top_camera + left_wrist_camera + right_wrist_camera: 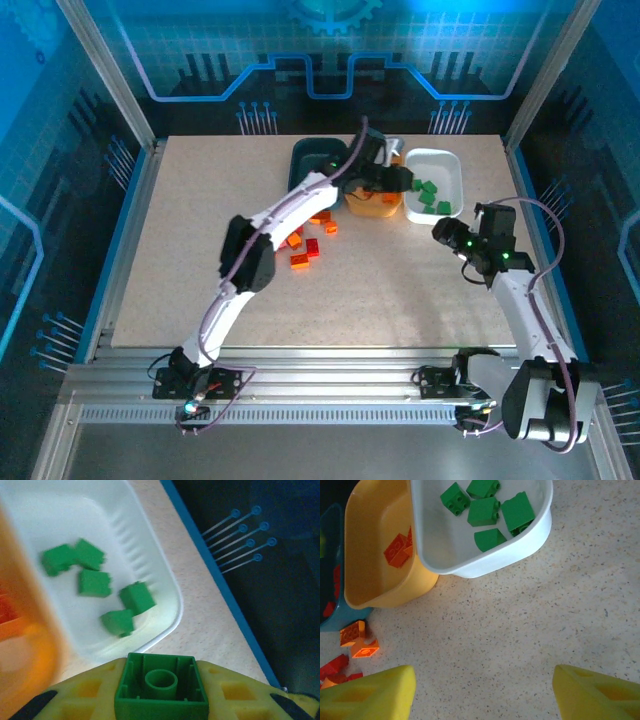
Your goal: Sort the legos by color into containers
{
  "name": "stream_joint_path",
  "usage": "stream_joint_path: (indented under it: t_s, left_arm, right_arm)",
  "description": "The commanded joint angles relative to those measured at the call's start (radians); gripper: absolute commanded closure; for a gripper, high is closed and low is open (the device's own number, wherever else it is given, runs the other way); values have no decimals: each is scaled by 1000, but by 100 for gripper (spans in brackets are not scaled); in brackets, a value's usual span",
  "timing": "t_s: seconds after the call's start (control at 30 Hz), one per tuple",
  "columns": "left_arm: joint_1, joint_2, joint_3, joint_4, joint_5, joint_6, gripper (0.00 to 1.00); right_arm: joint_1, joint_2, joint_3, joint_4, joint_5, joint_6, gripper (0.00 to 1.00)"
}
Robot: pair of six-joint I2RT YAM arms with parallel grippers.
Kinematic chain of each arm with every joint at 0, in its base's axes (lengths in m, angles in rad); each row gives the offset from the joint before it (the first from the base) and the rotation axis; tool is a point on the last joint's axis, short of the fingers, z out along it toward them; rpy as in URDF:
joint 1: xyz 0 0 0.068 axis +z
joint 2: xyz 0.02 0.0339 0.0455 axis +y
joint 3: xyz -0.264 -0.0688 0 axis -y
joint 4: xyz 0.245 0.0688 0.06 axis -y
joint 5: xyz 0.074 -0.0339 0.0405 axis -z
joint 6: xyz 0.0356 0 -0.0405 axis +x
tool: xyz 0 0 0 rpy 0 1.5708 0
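My left gripper moves from the orange tray (377, 209) to that green group (428, 192) next and releases its lego, since other green legos lie in the white tray.
My left gripper (161, 692) is shut on a green lego (161, 682), its hollow underside facing the camera. It hangs over the orange tray (377, 209), beside the white tray (150, 540). Several green legos (95, 582) lie in that white tray (442, 166). My right gripper (485, 680) stands open over bare table in front of the white tray (485, 567), with nothing between its fingers (375, 690). In the top view the right gripper (446, 232) sits right of centre. Orange legos (400, 547) lie in the orange tray (370, 580). Loose red and orange legos (308, 243) lie mid-table.
The dark teal tray (310, 153) stands at the back, left of the orange one, partly hidden by my left arm. The table's blue right edge (225, 590) runs close to the white tray. Bare tabletop (190, 230) spreads to the left.
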Motion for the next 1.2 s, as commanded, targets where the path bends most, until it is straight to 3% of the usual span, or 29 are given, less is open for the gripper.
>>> stream_joint_path:
  t_s: [0.0,0.17,0.33,0.43,0.47,0.5,0.6,0.87,0.97,1.03,1.17]
  left_arm:
    - [-23,129,169,74,76,-74,78]
    - [-33,195,171,215,32,-158,79]
    - [-41,226,198,204,-31,-154,77]
    - [-40,227,198,173,-68,-144,67]
    - [-39,228,198,164,-80,-144,57]
    - [-39,226,198,155,-93,-142,38]
    - [-35,223,214,147,-107,-142,22]
    - [-7,79,195,90,-115,-90,17]
    - [25,-125,-43,103,-136,-50,17]
    - [69,-311,-331,185,-185,-65,13]
    - [219,-632,-819,260,-235,-219,4]
  right_arm:
    - [-24,-18,-15,-9,-13,17,26]
    - [-30,-21,-19,-1,-30,20,26]
    - [-31,-19,-25,9,-38,21,26]
    - [-30,-19,-29,9,-40,20,26]
    - [-31,-21,-29,8,-40,20,26]
    - [-31,-22,-30,8,-39,20,26]
    - [-31,-29,-28,4,-40,18,26]
    - [-2,-55,-24,1,-46,-14,26]
    - [93,-24,6,7,-38,-51,26]
    - [209,27,44,5,0,-81,25]
    - [437,184,141,4,64,-95,24]
